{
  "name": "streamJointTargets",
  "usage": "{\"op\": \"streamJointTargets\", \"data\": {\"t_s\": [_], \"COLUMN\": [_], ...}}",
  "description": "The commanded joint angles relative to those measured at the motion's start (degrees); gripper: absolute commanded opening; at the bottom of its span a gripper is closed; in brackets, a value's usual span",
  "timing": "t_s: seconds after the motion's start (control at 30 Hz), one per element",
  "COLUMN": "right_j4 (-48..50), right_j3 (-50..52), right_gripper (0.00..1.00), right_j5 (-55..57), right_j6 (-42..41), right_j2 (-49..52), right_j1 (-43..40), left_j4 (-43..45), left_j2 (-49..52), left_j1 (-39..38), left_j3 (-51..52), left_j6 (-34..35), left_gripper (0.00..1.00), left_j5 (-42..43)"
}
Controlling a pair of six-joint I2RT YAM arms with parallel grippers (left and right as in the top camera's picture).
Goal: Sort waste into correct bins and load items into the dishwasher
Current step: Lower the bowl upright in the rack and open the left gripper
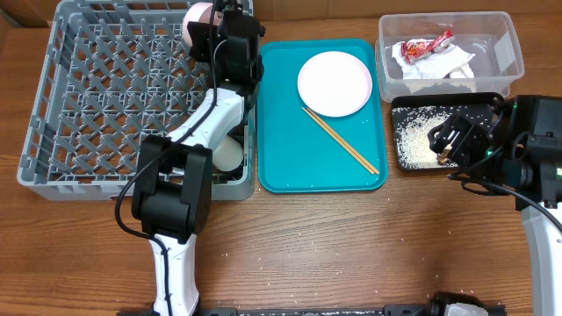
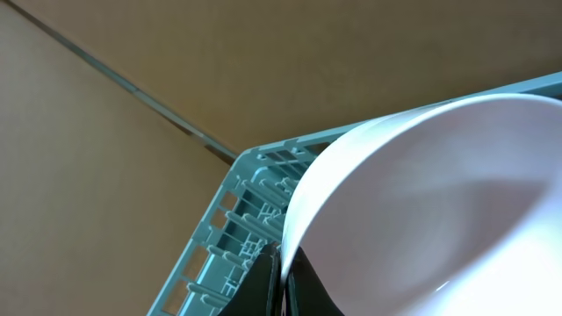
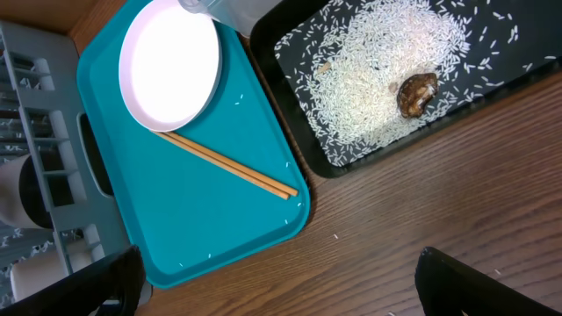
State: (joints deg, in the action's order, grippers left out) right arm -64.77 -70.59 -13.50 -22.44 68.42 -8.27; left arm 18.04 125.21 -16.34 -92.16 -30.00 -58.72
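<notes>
My left gripper will move down and to the right in the overhead view to let go of the bowl [image 2: 439, 202] inside the rack's far corner, as it still hangs above.
My left gripper [image 2: 281, 279] is shut on the rim of a white bowl [image 2: 439, 202] and holds it over the far right corner of the grey dish rack [image 1: 53, 105]; the bowl also shows from overhead [image 1: 200, 16]. My right gripper [image 1: 446, 139] is open and empty above the black tray [image 1: 492, 104], which holds rice [image 3: 378, 79] and a brown scrap [image 3: 417, 93]. The white plate [image 1: 335, 83] and the chopsticks [image 1: 341, 140] lie on the teal tray [image 1: 290, 167]. The red-and-white wrapper [image 1: 428, 44] and the napkin [image 1: 439, 67] lie in the clear tub [image 1: 514, 44].
Another white dish [image 1: 230, 154] sits in the rack's near right corner beside my left arm. Loose rice grains are scattered on the teal tray and on the wooden table [image 1: 351, 254] in front of it.
</notes>
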Motion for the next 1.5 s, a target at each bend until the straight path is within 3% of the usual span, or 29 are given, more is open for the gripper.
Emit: {"op": "streamJointTargets", "data": {"t_s": [0.0, 0.27, 0.53, 0.67, 0.73, 1.27, 1.37, 1.47], "right_j4": [0.11, 0.11, 0.13, 0.11, 0.11, 0.11, 0.13, 0.11], "right_j3": [-1.05, -1.05, -1.05, -1.05, -1.05, -1.05, -1.05, -1.05], "right_gripper": [1.0, 1.0, 1.0, 1.0, 1.0, 1.0, 1.0, 1.0], "right_j5": [0.42, 0.42, 0.42, 0.42, 0.42, 0.42, 0.42, 0.42], "right_j6": [0.2, 0.2, 0.2, 0.2, 0.2, 0.2, 0.2, 0.2], "right_j2": [-0.15, -0.15, -0.15, -0.15, -0.15, -0.15, -0.15, -0.15], "right_j1": [-0.2, -0.22, -0.2, -0.2, -0.22, -0.2, -0.2, -0.2], "left_j4": [0.66, 0.85, 3.76, 11.17, 10.78, 6.12, 6.21, 6.21], "left_j2": [1.16, 3.32, 5.73, 5.73, 5.73, 5.73, 5.73, 5.73], "left_j1": [0.74, 0.83, 0.44, -1.03, -1.75, -2.47, -3.06, -3.76], "left_j3": [0.09, 0.09, 0.09, 0.09, 0.09, 0.09, 0.09, 0.09], "left_j6": [0.17, -3.3, -5.05, -15.19, -17.42, -15.43, -15.78, -16.5], "left_gripper": [0.04, 0.04, 0.04, 0.04, 0.04, 0.04, 0.14, 0.14], "left_j5": [2.54, 4.39, -2.67, -7.56, -8.17, -6.62, -10.29, -12.81]}}
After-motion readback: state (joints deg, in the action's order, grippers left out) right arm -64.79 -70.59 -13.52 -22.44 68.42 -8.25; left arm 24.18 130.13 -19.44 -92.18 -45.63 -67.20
